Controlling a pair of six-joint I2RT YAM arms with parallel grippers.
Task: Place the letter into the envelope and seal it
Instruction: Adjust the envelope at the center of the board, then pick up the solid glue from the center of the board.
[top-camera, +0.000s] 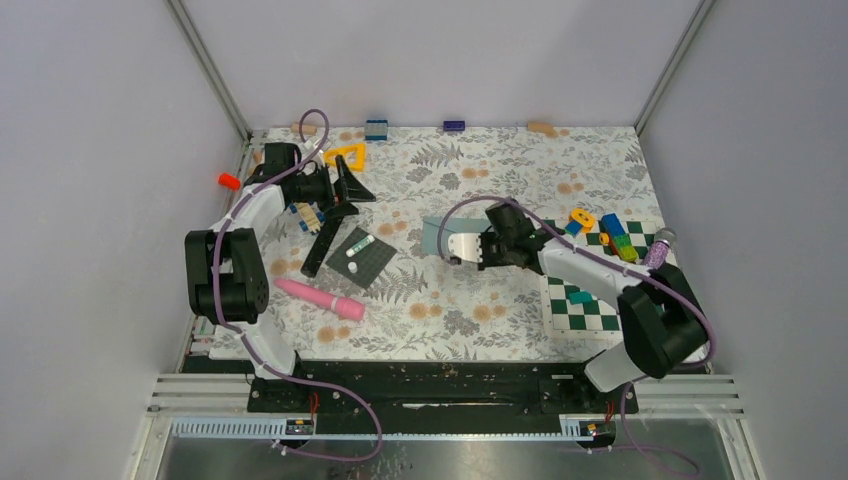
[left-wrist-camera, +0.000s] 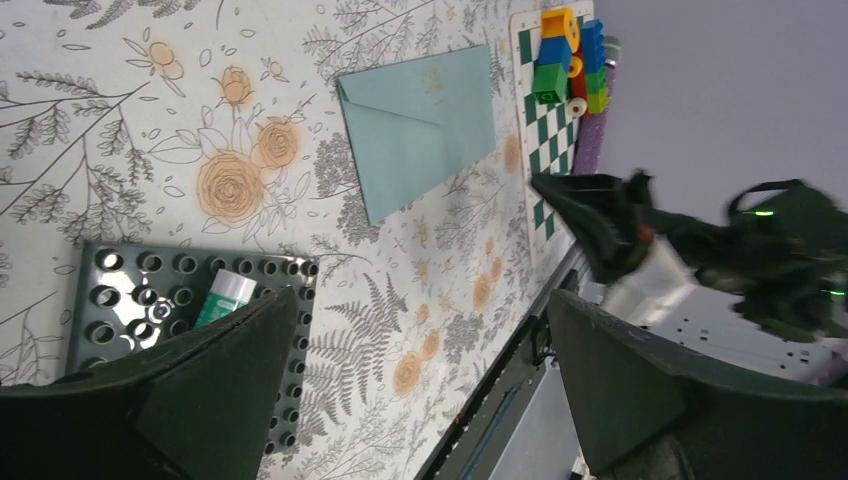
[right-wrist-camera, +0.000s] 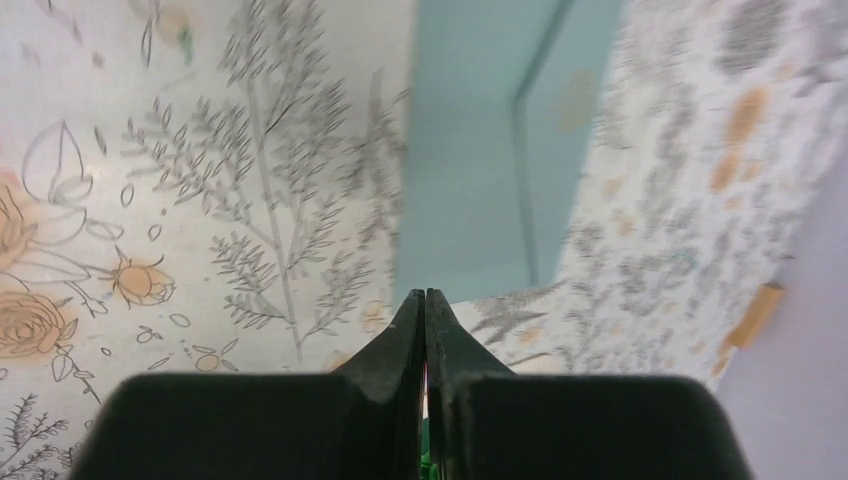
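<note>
My left gripper will move down and back next. Its open fingers are wide enough to go around the green-and-white tube (top-camera: 360, 245) (left-wrist-camera: 225, 298), which lies below it on the studded mat.
The muted teal-grey envelope (top-camera: 436, 235) lies flat on the flowered table, mid-right, and its triangular flap looks folded down against the body (left-wrist-camera: 420, 125). My right gripper (top-camera: 455, 252) hovers at the envelope's near edge (right-wrist-camera: 470, 200). Its fingers (right-wrist-camera: 425, 300) are pressed together with nothing between them. My left gripper (top-camera: 338, 215) stands wide open over the left of the table, well apart from the envelope. It holds nothing between its fingers (left-wrist-camera: 420, 400). I cannot make out the letter in any view.
A dark grey studded mat (top-camera: 372, 262) with a green-and-white tube (left-wrist-camera: 225, 297) lies below the left gripper. A pink stick (top-camera: 320, 298) lies nearer the front. A checkered board (top-camera: 590, 310) with colored blocks (top-camera: 615, 238) sits at the right. A yellow triangle (top-camera: 345, 155) and small blocks line the back.
</note>
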